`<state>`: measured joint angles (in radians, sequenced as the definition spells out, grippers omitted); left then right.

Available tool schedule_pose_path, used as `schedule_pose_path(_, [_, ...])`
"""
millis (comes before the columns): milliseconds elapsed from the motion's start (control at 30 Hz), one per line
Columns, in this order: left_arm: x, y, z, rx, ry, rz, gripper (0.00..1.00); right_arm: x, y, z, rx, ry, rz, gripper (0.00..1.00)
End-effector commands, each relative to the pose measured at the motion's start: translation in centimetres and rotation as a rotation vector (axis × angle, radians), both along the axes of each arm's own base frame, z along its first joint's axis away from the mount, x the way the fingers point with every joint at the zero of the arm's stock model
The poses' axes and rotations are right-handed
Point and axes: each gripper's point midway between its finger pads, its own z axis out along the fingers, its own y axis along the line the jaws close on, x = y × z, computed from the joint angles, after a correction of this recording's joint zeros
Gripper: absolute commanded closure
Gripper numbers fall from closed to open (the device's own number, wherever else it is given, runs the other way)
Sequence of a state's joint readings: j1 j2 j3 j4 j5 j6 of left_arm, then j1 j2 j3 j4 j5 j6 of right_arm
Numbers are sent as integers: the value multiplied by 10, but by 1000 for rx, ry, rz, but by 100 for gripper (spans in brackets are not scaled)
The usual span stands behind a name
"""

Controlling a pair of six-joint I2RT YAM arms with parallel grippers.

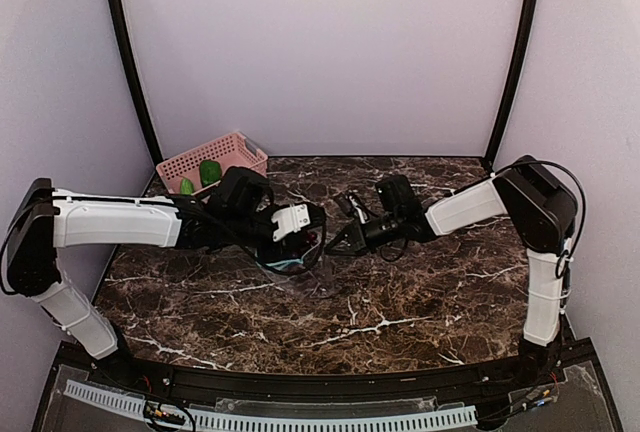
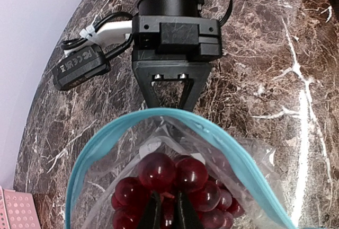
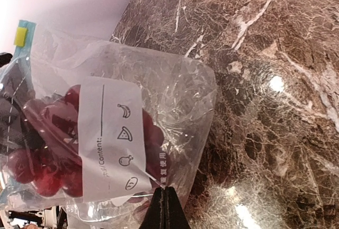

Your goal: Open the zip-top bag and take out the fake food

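Note:
The grapes should come up out of the bag with my left gripper, then go outward and down into the pink basket's far end (image 1: 231,150). My left gripper should release them there, since that end is bare.
The zip-top bag (image 2: 253,157) is held open between my two grippers, its teal zip strip arched wide. The dark red grapes (image 2: 157,170) sit inside it. My left gripper (image 2: 167,193) reaches into the bag's mouth, with its fingers shut on the grapes. My right gripper (image 3: 168,191) is shut on the bag's side wall, beside the white label. It also shows in the left wrist view (image 2: 168,108), past the far rim. In the top view both grippers meet over the bag (image 1: 290,264) at the table's middle. A bright green piece (image 1: 210,172) lies in the pink basket (image 1: 240,149).
The pink slotted basket stands at the table's back left corner, against the wall. A second small green thing (image 1: 187,186) lies at its near end. Dark marble tabletop (image 1: 400,302) spreads around the arms. Black frame posts rise at both back corners.

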<state>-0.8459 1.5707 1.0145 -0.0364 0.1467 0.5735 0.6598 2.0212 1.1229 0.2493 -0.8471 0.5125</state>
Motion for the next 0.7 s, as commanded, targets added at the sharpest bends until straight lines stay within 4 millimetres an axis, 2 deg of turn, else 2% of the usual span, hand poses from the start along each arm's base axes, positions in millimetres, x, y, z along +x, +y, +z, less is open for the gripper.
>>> schedule_pose_path(0, [-20, 1, 17, -48, 11, -78, 99, 11, -7, 8, 11, -32, -52, 100])
schedule_pose_path(333, [-15, 5, 61, -148, -80, -31, 99, 9, -14, 1, -1, -20, -73, 100])
schedule_pose_path(667, [-8, 4, 120, -313, -178, 9, 99, 9, -16, -1, -7, -17, -79, 100])
